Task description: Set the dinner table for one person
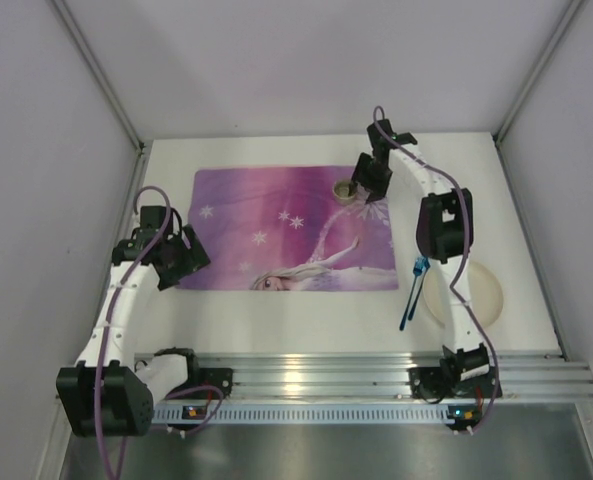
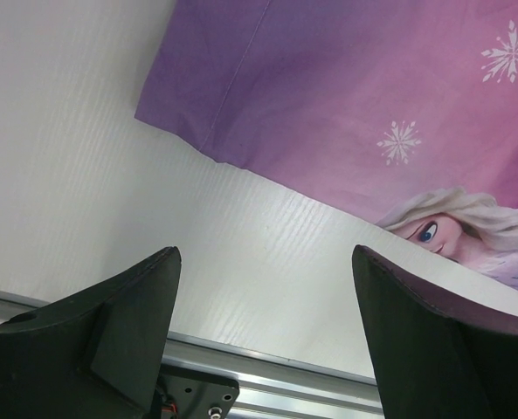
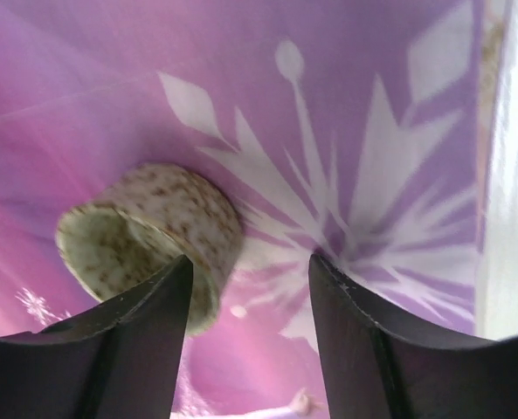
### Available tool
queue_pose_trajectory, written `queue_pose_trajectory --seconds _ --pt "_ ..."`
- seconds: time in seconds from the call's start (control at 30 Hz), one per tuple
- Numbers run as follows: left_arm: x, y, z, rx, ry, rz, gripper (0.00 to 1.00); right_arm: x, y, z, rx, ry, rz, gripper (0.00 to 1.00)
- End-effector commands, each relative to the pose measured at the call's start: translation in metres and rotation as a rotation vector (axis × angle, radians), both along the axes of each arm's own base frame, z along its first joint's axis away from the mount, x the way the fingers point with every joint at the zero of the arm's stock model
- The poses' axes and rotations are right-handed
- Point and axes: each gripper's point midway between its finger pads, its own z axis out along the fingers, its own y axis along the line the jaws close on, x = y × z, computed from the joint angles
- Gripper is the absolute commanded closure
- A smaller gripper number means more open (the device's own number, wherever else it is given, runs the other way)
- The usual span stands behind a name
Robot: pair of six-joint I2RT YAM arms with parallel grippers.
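I should next move my right gripper back onto the plate's rim [image 1: 428,283] beside the blue utensil, because the cup [image 1: 345,190] is on the placemat but the plate is off it.
The dinner table [image 1: 306,318] is a white tabletop with a purple cartoon placemat [image 1: 276,225] spread on it. A small speckled cup [image 1: 345,190] stands on the placemat's far right part. My right gripper [image 1: 368,186] hovers just right of it. In the right wrist view the right gripper [image 3: 248,266] is open. The cup [image 3: 149,227] sits beside and partly behind its left finger [image 3: 145,323], not between the jaws. My left gripper [image 1: 184,258] is at the placemat's near left corner. It shows open over bare table [image 2: 267,262], with nothing between its fingers.
A cream plate [image 1: 464,292] lies on the table at the right, partly under the right arm. Two blue utensils [image 1: 413,292] lie just left of it. An aluminium rail [image 1: 376,370] runs along the near edge, and white walls enclose the table.
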Motion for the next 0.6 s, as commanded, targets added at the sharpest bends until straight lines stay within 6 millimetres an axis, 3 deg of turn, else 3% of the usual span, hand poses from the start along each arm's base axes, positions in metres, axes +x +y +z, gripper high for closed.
queue_pose_trajectory --seconds 0.0,0.03,0.07,0.1,0.13,0.17,0.27,0.3,0.33,0.37,0.4,0.43,0.57 --pt "-0.002 0.0 0.011 0.007 -0.014 -0.026 0.15 -0.006 -0.026 0.073 -0.036 -0.122 -0.006 0.43" --pt "-0.002 0.002 0.011 0.018 -0.015 -0.035 0.15 -0.017 -0.037 0.07 -0.061 -0.1 0.001 0.42" --pt "-0.002 0.0 0.012 0.011 -0.017 -0.042 0.15 -0.022 -0.054 0.094 -0.076 -0.142 -0.024 0.42" --pt "-0.001 -0.003 0.013 -0.001 -0.023 -0.053 0.15 -0.028 -0.065 0.099 -0.085 -0.143 -0.034 0.41" --pt "0.0 -0.004 0.013 -0.003 -0.028 -0.065 0.15 -0.046 -0.077 0.087 -0.107 -0.101 -0.028 0.41" --pt "0.0 -0.004 0.011 -0.003 -0.026 -0.065 0.15 -0.054 -0.095 0.107 -0.112 -0.135 -0.053 0.41" --pt "0.002 -0.011 0.01 -0.034 -0.031 -0.088 0.15 -0.098 -0.131 0.106 -0.164 -0.096 -0.083 0.41" --pt "0.001 -0.011 0.009 -0.035 -0.03 -0.087 0.15 -0.11 -0.141 0.102 -0.193 -0.082 -0.097 0.41" --pt "0.002 -0.011 0.01 -0.038 -0.033 -0.087 0.15 -0.135 -0.149 0.083 -0.216 -0.015 -0.089 0.41" --pt "0.002 -0.012 0.01 -0.038 -0.037 -0.089 0.15 -0.147 -0.157 0.09 -0.223 -0.031 -0.107 0.41" --pt "0.002 -0.012 0.012 -0.041 -0.047 -0.089 0.15 -0.159 -0.159 0.084 -0.227 -0.01 -0.106 0.41" --pt "0.002 -0.012 0.012 -0.038 -0.05 -0.087 0.16 -0.182 -0.162 0.064 -0.237 0.052 -0.1 0.41" --pt "0.002 -0.011 0.016 -0.032 -0.072 -0.081 0.16 -0.222 -0.165 0.034 -0.243 0.145 -0.096 0.44"
